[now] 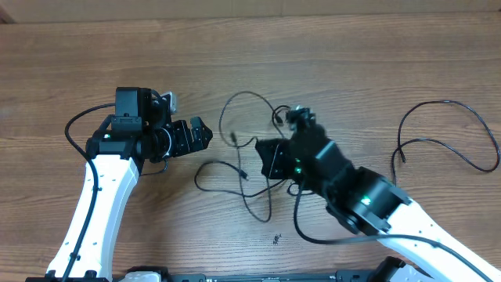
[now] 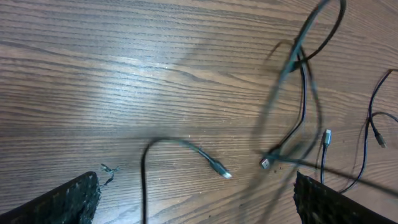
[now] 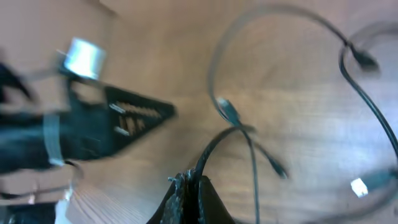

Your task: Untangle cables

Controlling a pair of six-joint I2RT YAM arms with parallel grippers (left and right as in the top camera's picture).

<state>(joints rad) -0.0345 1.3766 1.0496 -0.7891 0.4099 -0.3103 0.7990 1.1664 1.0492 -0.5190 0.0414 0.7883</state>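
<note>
I will lift my right gripper next and move it outward over the bare wood [image 1: 321,77] beyond the tangle to pull on the piece of cable, because the piece still runs among crossed cables.
Several thin black cables [image 1: 244,174] lie in a loose tangle at the table's middle, and another cable [image 1: 458,141] loops alone at the far right. My right gripper [image 3: 193,186] is shut on one cable strand [image 3: 214,146], which rises out of its fingertips. In the overhead view the right gripper [image 1: 262,151] sits within the tangle. My left gripper [image 1: 205,131] stands open just left of the tangle, holding nothing. In the left wrist view its fingers [image 2: 68,202] frame a cable loop [image 2: 144,180] and silver-tipped plug ends [image 2: 225,175].
The wooden table [image 1: 94,55] carries a small dark scrap [image 1: 276,239] near the front. The left arm's own thick cable [image 1: 74,125] loops out beside it. The left gripper [image 3: 118,124] shows blurred in the right wrist view.
</note>
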